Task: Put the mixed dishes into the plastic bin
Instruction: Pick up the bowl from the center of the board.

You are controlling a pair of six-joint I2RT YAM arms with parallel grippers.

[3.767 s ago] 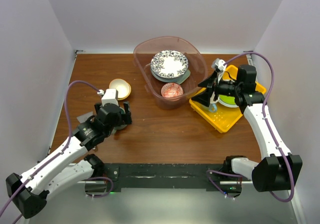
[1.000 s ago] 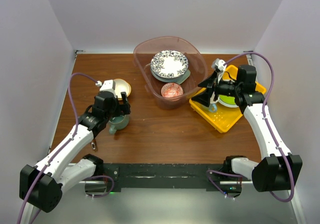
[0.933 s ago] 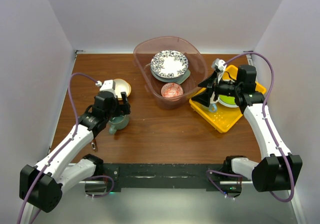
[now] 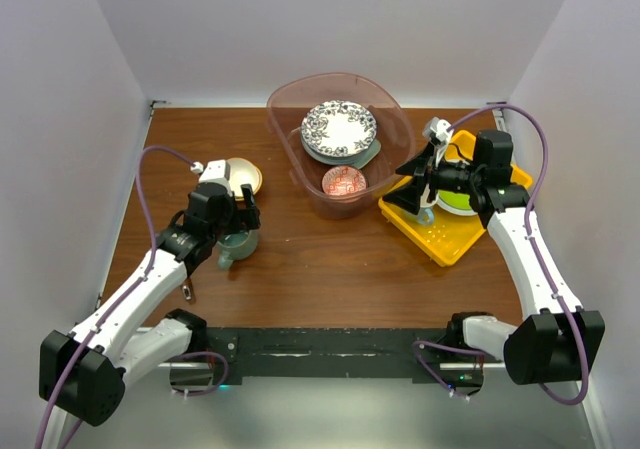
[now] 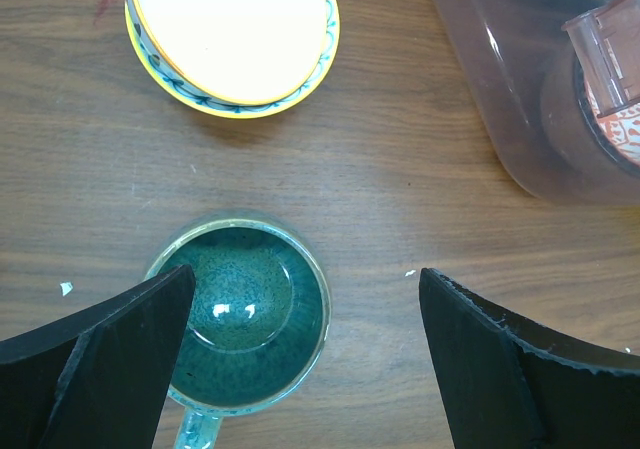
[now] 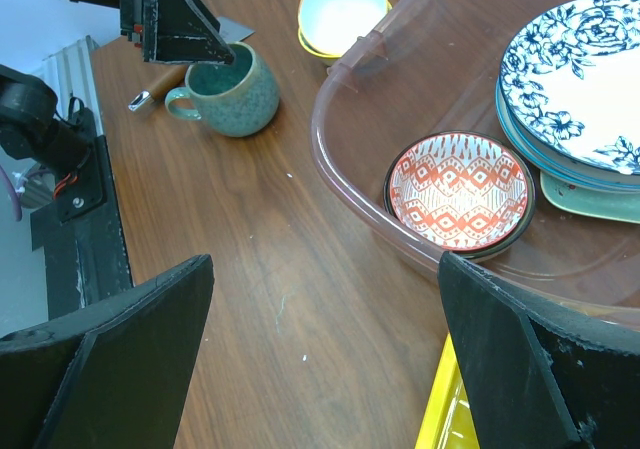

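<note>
My left gripper has finger room over bare table at the tan bowl's rim on the side away from the bin. It will next move outward from the mug (image 4: 240, 245) and down to straddle that rim.
A teal mug (image 4: 240, 245) (image 5: 245, 314) (image 6: 228, 94) stands upright on the wood table, handle toward the arms. My left gripper (image 4: 240, 227) (image 5: 307, 274) hovers open above it. Its left finger covers the mug's left rim and its right finger stands well clear. A tan bowl (image 4: 241, 177) (image 5: 232, 29) sits just beyond the mug. The plastic bin (image 4: 385, 94) (image 6: 340, 159) holds a blue floral plate (image 4: 339, 126) (image 6: 585, 79) stacked on other dishes, and a red bowl (image 4: 343, 181) (image 6: 460, 191). My right gripper (image 4: 408, 184) (image 6: 325, 261) hangs open and empty beside the bin's right wall.
A yellow perforated tray (image 4: 450, 234) with a lime-green plate (image 4: 458, 201) lies under the right arm, right of the bin. A small metal object (image 4: 188, 291) lies near the left arm. White walls enclose the table on three sides.
Since the earliest frame my left arm has reached forward over the teal mug, toward the tan bowl. Over the last second nothing has moved.
</note>
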